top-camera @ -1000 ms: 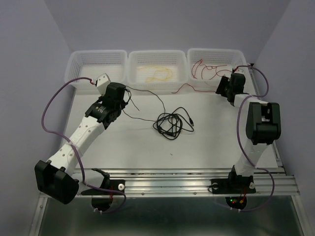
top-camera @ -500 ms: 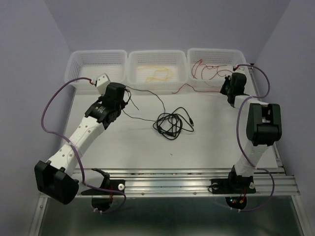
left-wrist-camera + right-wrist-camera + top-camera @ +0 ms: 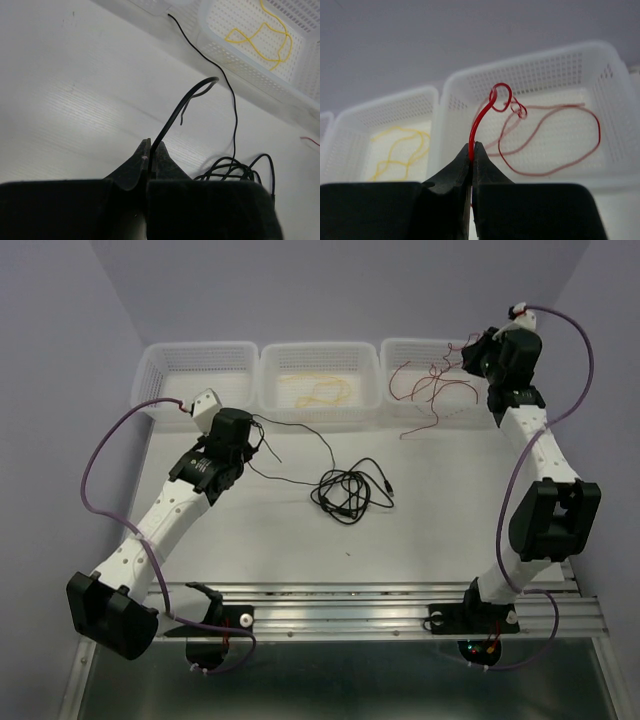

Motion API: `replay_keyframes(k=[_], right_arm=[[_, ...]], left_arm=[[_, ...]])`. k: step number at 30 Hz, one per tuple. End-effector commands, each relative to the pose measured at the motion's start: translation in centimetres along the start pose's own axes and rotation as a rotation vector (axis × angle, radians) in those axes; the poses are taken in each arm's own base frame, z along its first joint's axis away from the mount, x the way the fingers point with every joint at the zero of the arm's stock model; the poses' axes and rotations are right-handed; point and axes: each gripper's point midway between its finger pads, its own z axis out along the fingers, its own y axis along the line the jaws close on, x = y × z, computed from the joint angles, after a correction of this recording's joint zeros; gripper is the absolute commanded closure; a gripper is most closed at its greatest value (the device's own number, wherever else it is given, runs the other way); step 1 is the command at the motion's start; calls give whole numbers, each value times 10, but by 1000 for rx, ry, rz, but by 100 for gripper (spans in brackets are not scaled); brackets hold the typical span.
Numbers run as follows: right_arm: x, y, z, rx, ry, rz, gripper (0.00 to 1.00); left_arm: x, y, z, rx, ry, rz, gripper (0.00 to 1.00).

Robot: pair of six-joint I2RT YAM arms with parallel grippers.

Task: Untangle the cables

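Observation:
The basket's bottom is below my right gripper. My right gripper next needs to rise, lifting the red cable's tail off the table, then lower toward the basket's bottom and release.
A black cable lies in a loose tangle (image 3: pixel 348 492) mid-table, and one strand (image 3: pixel 305 428) runs left to my left gripper (image 3: pixel 258 436). That gripper (image 3: pixel 150 145) is shut on the black cable (image 3: pixel 200 87) well above the table. My right gripper (image 3: pixel 470 353) is raised over the right basket (image 3: pixel 435 343), shut on a red cable (image 3: pixel 432 390). In the right wrist view the red cable (image 3: pixel 485 112) rises from the shut gripper (image 3: pixel 472 146), and its loops hang into the basket. Its tail (image 3: pixel 420 428) trails onto the table. A yellow cable (image 3: pixel 320 390) lies in the middle basket (image 3: pixel 318 348).
Three white mesh baskets line the back edge; the left basket (image 3: pixel 195 348) holds no cable. Purple hoses (image 3: pixel 100 455) loop out from both arms. A metal rail (image 3: pixel 380 605) with the arm bases runs along the near edge.
My right gripper closed on the red cable in front of the right basket, then rose up and back over it, dragging the red tail right. The left arm stayed still.

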Motion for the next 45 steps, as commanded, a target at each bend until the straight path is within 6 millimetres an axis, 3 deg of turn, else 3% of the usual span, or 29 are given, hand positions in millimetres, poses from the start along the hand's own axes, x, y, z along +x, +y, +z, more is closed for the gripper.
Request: replay_keyframes(k=[1, 6, 8, 11, 15, 18, 21, 22, 23, 24, 25, 26, 29, 30, 32, 35, 36, 39, 42, 45], right_arm=[[-85, 18, 10, 2, -168, 64, 99], [-134, -4, 40, 77, -280, 205, 99], [-140, -5, 53, 75, -300, 222, 99], [-146, -5, 87, 40, -334, 265, 99], [-152, -11, 109, 47, -382, 282, 99], [-130, -22, 124, 69, -348, 269, 99], [-90, -29, 129, 57, -287, 257, 99], [-65, -37, 129, 77, -237, 256, 99], [-53, -39, 128, 82, -210, 257, 91], [-40, -42, 127, 91, -177, 248, 75], [-23, -40, 126, 71, -121, 239, 54], [-5, -43, 123, 73, -72, 232, 23], [15, -34, 111, 45, 17, 148, 0], [14, -36, 106, 47, 24, 86, 0], [21, -20, 95, 40, 62, 32, 0], [13, 0, 62, 16, 64, -63, 0], [9, 4, 42, 0, 45, -95, 0], [9, 28, 14, -80, 18, -144, 0], [10, 40, -16, -133, 32, -137, 0], [18, 48, -40, -174, 56, -93, 0]], left_arm=[[-18, 1, -8, 9, -56, -34, 100], [-22, -3, -9, 16, -61, -39, 100], [-25, -5, -9, 18, -65, -38, 100], [-27, -8, -8, 21, -65, -32, 100], [-26, -7, -6, 16, -64, -30, 100], [-26, -8, -4, 16, -67, -33, 100], [-30, -11, -2, 24, -72, -31, 100], [-34, -13, -1, 26, -75, -29, 100], [-38, -16, -1, 29, -78, -28, 100], [-42, -17, -1, 30, -83, -29, 100], [-44, -17, 2, 26, -83, -20, 100], [-52, -23, 0, 40, -95, -27, 100], [-63, -30, -1, 58, -105, -23, 100], [-65, -33, -3, 66, -108, -23, 100], [-71, -40, -6, 94, -111, -20, 100], [-77, -51, -14, 153, -106, -17, 100], [-78, -54, -17, 171, -105, -14, 100], [-84, -61, -28, 225, -111, -21, 100], [-99, -64, -39, 248, -143, -31, 100], [-129, -69, -52, 243, -218, -45, 100]])
